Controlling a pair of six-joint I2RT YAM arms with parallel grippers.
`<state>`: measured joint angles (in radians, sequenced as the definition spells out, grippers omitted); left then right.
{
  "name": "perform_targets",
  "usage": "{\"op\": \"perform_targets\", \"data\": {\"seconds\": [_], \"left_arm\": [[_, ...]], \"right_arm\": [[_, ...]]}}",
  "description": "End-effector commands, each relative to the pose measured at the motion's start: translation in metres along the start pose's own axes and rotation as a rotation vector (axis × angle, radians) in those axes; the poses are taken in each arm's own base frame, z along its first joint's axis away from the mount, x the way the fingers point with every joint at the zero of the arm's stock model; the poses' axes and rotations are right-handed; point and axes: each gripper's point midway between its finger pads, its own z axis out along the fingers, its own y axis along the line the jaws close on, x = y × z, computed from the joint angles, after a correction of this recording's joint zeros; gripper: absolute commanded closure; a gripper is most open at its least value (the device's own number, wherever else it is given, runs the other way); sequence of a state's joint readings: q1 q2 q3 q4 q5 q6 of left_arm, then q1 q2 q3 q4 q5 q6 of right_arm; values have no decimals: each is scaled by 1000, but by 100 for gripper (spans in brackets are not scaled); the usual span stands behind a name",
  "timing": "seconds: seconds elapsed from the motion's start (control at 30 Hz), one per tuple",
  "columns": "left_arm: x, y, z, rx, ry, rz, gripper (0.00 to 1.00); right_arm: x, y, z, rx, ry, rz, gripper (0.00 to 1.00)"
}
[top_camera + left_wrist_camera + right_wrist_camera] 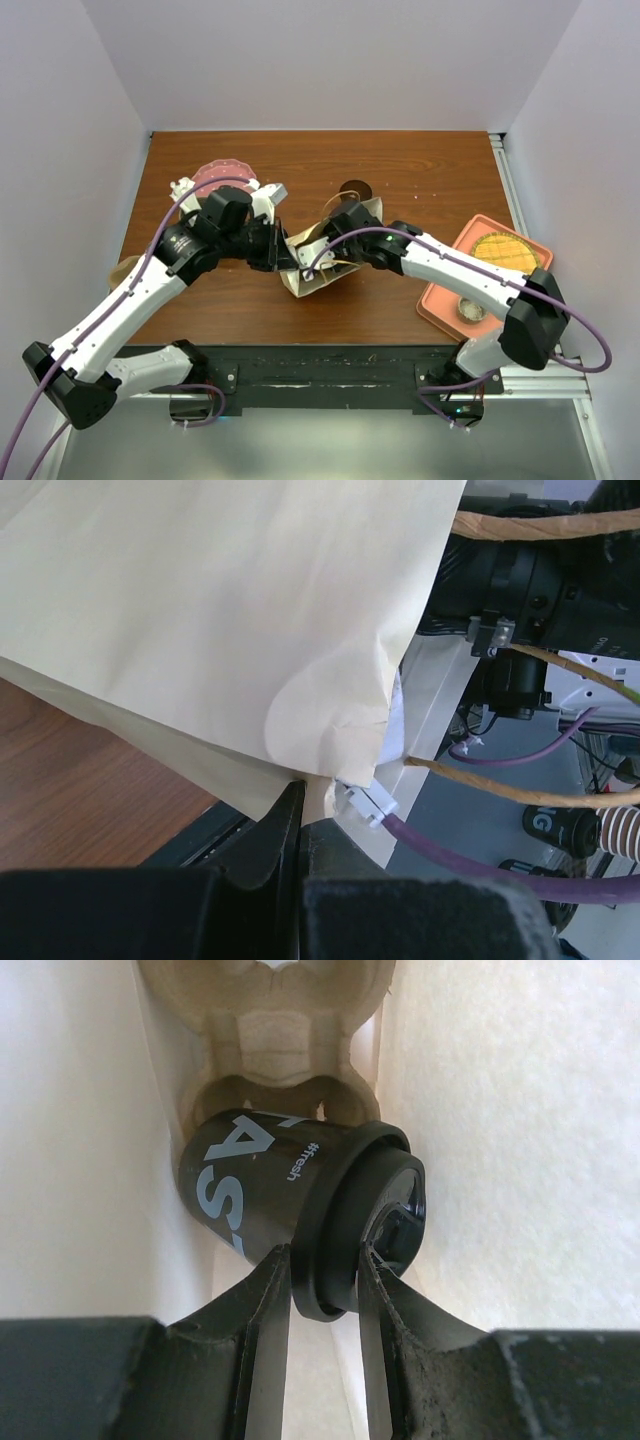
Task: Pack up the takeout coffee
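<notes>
The cup is tilted in the bag (318,262). I should lift my right gripper out, lower it onto the bare tabletop to its right in the top view, and release there.
The takeout coffee (270,1190) is a small dark cup with a black lid and pale lettering. In the right wrist view it lies tilted inside the paper bag (318,262), above a moulded pulp cup holder (270,1040). My right gripper (325,1260) is shut on the cup's lid rim, deep in the bag's mouth. My left gripper (297,800) is shut on the top rim of the bag (220,630) and holds it at the table's middle. In the top view the cup is hidden by the bag and the arm.
A pink plate (222,172) and a white object sit at the back left. A dark round disc (353,188) lies behind the bag. A salmon tray (480,275) with a waffle (505,250) and a small cup stands at the right.
</notes>
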<state>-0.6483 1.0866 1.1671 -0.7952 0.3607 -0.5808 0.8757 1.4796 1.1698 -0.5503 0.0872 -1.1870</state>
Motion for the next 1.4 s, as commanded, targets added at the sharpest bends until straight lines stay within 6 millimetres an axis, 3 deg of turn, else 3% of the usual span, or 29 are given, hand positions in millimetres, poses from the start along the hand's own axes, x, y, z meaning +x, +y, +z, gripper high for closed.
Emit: {"op": "perform_targets", "data": {"seconds": [0.0, 0.27, 0.6, 0.73, 0.93, 1.2, 1.37], "left_arm": [[-15, -3, -4, -8, -38, 28, 100], [-23, -2, 0, -32, -24, 26, 100], [-43, -9, -6, -82, -2, 8, 100], [-46, -12, -4, -83, 33, -4, 100], [-50, -11, 0, -95, 66, -21, 100], [-55, -14, -2, -95, 69, -13, 100], [-46, -9, -7, -128, 100, -36, 100]], "right_arm": [[-17, -29, -35, 95, -77, 49, 99], [-25, -41, -65, 140, -121, 92, 100], [-45, -44, -122, 185, -183, 147, 100], [-54, -60, -162, 281, -245, 198, 100], [-49, -78, -199, 376, -234, 207, 100], [-35, -108, -228, 527, -174, 210, 100], [-34, -134, -248, 643, -173, 239, 100]]}}
